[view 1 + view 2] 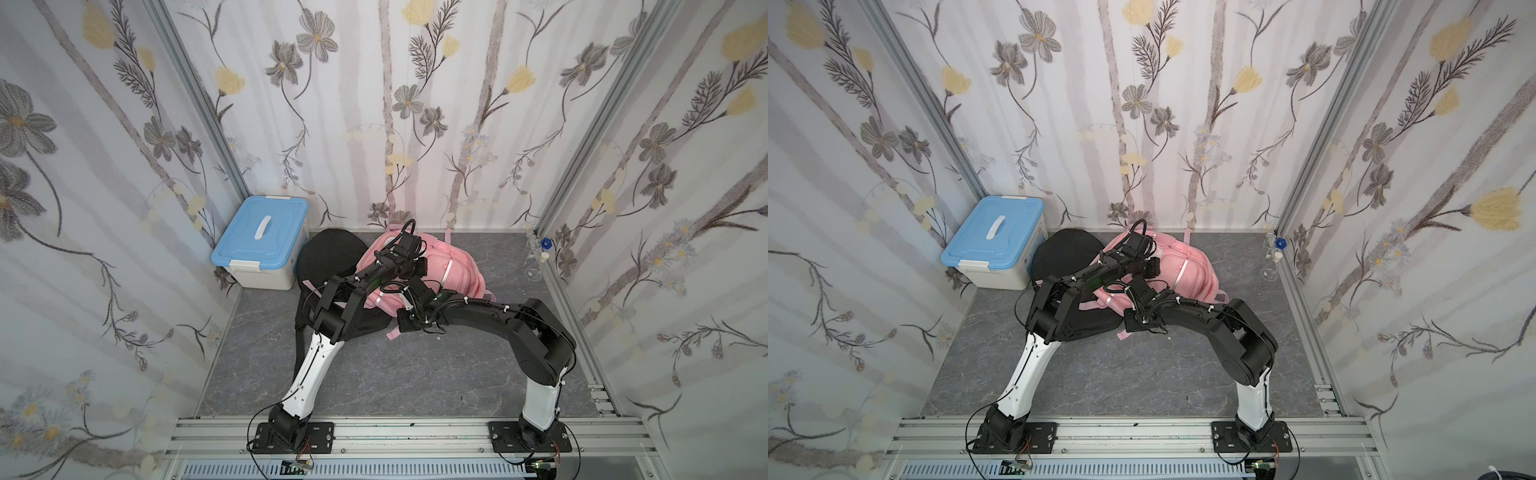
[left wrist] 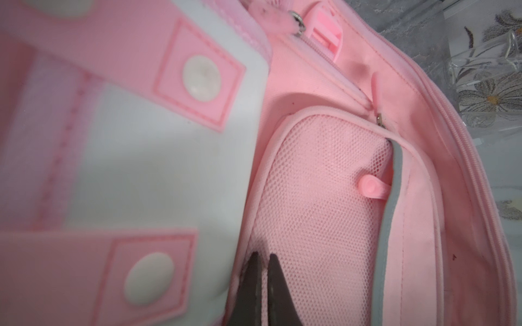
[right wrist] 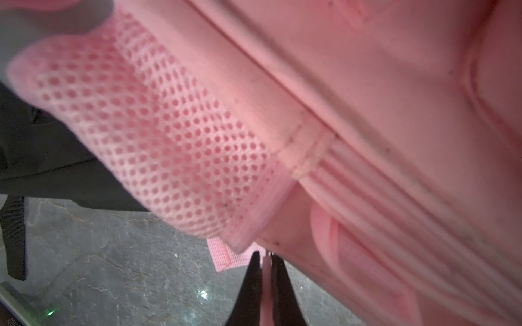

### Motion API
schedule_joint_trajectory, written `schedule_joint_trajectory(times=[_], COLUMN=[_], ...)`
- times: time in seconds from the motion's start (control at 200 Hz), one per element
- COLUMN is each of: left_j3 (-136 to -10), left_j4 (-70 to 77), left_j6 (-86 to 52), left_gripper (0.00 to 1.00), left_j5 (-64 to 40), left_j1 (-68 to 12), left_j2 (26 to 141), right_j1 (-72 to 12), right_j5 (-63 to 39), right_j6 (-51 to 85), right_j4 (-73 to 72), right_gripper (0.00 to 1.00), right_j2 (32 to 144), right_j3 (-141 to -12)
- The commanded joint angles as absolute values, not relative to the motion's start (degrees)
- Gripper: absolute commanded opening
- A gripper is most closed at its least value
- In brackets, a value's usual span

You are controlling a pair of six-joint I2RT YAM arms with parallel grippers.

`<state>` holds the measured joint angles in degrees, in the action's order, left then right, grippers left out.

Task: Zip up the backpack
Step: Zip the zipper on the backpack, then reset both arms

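My right gripper eases slightly along the pack's near side toward the black backpack (image 1: 328, 253) next and releases the pink zipper pull, since it already reaches the mesh pocket.
The pink backpack (image 1: 453, 266) (image 1: 1187, 266) lies at the back of the table, leaning partly on a black backpack (image 1: 328, 253). My left gripper (image 2: 263, 255) reaches onto its front and is shut on the pink edge between the pale patch (image 2: 158, 158) and a mesh pocket (image 2: 319, 197). A grey reflective strip (image 2: 387, 225) and a small metal zipper slider (image 2: 379, 117) lie beyond. My right gripper (image 3: 265, 255) is low at the near side, shut on a pink zipper pull (image 3: 266, 271) just under the pack's side mesh pocket (image 3: 158, 135).
A white box with a blue lid (image 1: 262, 237) stands at the back left beside the black backpack. Clear glassware (image 1: 536, 257) sits in the back right corner. Patterned walls close in three sides. A loose pink strap end (image 3: 223, 254) lies on the grey table (image 1: 374, 374).
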<state>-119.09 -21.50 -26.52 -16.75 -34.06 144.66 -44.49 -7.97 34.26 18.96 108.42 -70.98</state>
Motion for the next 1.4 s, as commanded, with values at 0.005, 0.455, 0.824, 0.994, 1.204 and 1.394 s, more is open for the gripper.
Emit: schedule_joint_trajectory(times=[0.005,0.455,0.824,0.994,1.204,1.394], left_j3=[-117.1,-112.4,-96.1,-95.8,-68.7,-46.0], left_j4=[-40.5,-36.4,-24.5,-28.3,-6.6,5.6], left_j6=[-26.9,-25.8,-17.8,-10.8,-11.1,-4.2], left_gripper=[0.0,0.68,1.0,1.0,1.0,1.0], left_j5=[-15.6,-11.1,3.5,11.4,-2.2,2.4], left_j1=[-34.3,-34.4,-30.4,-28.7,-19.0,-9.9], left_j2=[147.8,141.0,110.5,103.6,83.6,72.8], right_j1=[-44.7,-43.5,-39.5,-30.7,-19.0,-11.6], right_j5=[-20.0,-8.8,40.9,50.7,39.6,27.9], right_j6=[34.9,26.9,17.4,8.5,4.0,6.9], right_j4=[9.8,24.0,31.2,19.2,13.0,-11.4], right_gripper=[0.0,0.98,1.0,1.0,1.0,1.0], right_j2=[107.9,100.4,68.6,62.8,66.9,70.2], right_j3=[-71.1,-72.7,-66.7,-57.8,-49.0,-32.6])
